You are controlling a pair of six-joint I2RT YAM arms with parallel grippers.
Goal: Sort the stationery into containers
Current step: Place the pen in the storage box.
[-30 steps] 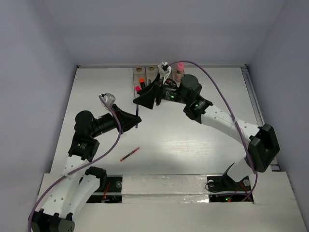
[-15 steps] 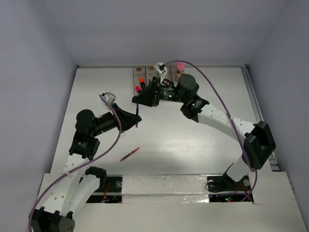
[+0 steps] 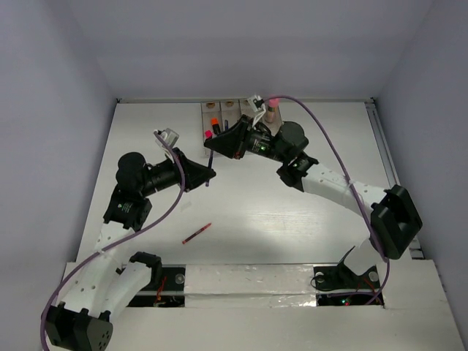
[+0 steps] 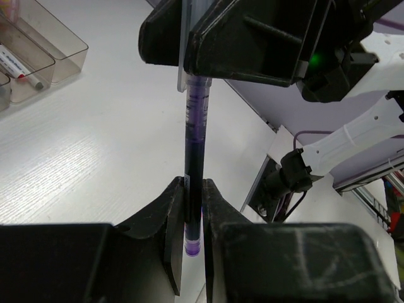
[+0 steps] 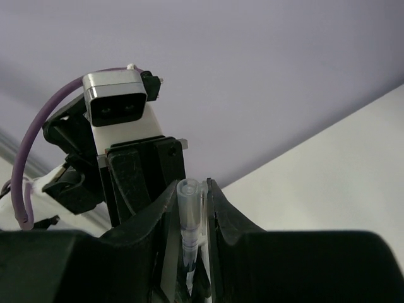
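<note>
I should next carry the pen in my right gripper outward, over the bin beside the orange-capped highlighter [image 3: 231, 114]. I should lower it there and let go, because a blue pen is in that spot.
A dark blue pen [image 4: 194, 126] with a clear cap [image 5: 189, 197] is held in the air between both grippers. My left gripper [image 4: 192, 189] is shut on its lower, purple-tipped end. My right gripper [image 5: 191, 188] is shut on the capped end. In the top view the pen [image 3: 209, 174] hangs upright just in front of the containers [image 3: 228, 107], with the left gripper [image 3: 207, 176] below and the right gripper [image 3: 213, 146] above. A red pen [image 3: 196, 233] lies on the table near the left arm.
The containers hold an orange-capped highlighter [image 3: 214, 122], a pink-capped one [image 3: 208, 134] and a pink-capped glue stick [image 3: 273, 103]. A white marker [image 4: 17, 67] lies in one bin. Purple cables loop over both arms. Walls close in the table on three sides.
My right gripper has closed on the pen's capped end and drawn slightly toward the containers. The left arm has shifted a little up and right, still holding the pen.
</note>
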